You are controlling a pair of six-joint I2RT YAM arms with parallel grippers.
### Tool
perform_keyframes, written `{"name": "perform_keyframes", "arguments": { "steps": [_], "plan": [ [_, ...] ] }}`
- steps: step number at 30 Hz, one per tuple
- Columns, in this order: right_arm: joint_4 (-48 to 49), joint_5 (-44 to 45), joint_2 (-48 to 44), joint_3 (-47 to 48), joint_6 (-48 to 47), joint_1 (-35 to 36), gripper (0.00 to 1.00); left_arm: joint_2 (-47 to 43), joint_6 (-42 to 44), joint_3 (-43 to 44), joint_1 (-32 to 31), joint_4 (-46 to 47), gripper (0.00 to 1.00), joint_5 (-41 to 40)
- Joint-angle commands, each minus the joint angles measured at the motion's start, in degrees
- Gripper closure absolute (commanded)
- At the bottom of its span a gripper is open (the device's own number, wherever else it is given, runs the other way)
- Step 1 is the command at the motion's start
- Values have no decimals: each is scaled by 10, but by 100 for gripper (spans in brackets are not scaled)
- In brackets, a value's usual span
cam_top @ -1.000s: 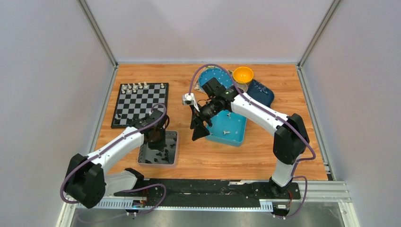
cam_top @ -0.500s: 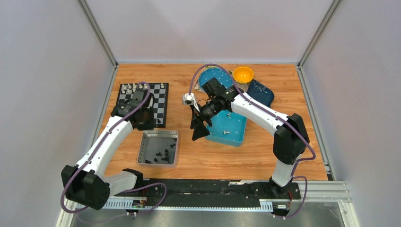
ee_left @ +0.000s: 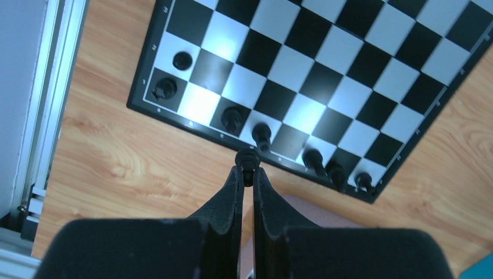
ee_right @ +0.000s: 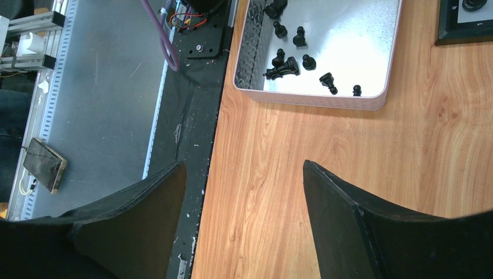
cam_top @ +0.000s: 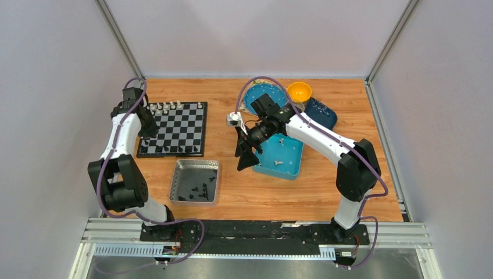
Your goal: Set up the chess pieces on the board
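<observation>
The left gripper comes down over the board onto the empty dark square [cam_top: 152,142] [ee_left: 215,71] beside the black corner pieces next and releases, since that square lies below it.
The checkered board [cam_top: 180,131] lies at the left of the table, with cream-white pieces [cam_top: 174,106] along its far row and black pieces [cam_top: 168,149] along its near row. My left gripper [cam_top: 146,129] hovers at the board's left side. In the left wrist view it [ee_left: 248,172] is shut on a small black piece [ee_left: 248,158], held just off the board's dark border [ee_left: 192,124], near a standing black piece [ee_left: 261,134]. My right gripper [cam_top: 245,154] is open and empty, above the wood between the silver tray and the blue tray; its fingers [ee_right: 354,221] show spread wide.
A silver metal tray [cam_top: 181,187] with several loose black pieces [ee_right: 288,65] sits in front of the board. A blue square tray [cam_top: 293,165] holds a few cream-white pieces. An orange bowl [cam_top: 299,91] and dark blue dishes stand at the back. Metal frame rails run along the table's left edge [ee_left: 40,116].
</observation>
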Motion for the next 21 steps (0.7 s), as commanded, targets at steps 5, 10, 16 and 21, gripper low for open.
{"name": "perform_keyframes", "arguments": {
  "steps": [5,10,16,21],
  "plan": [
    [5,-25,-7,10,-14,-17,23,101,21,44,26,86,98,2],
    [5,-21,-4,6,-14,-22,23,133,20,45,33,103,98,-3],
    [5,-19,-1,6,-14,-25,23,156,22,39,43,108,98,-4],
    [4,-20,4,9,-14,-25,23,168,24,37,53,103,97,3]
  ]
}}
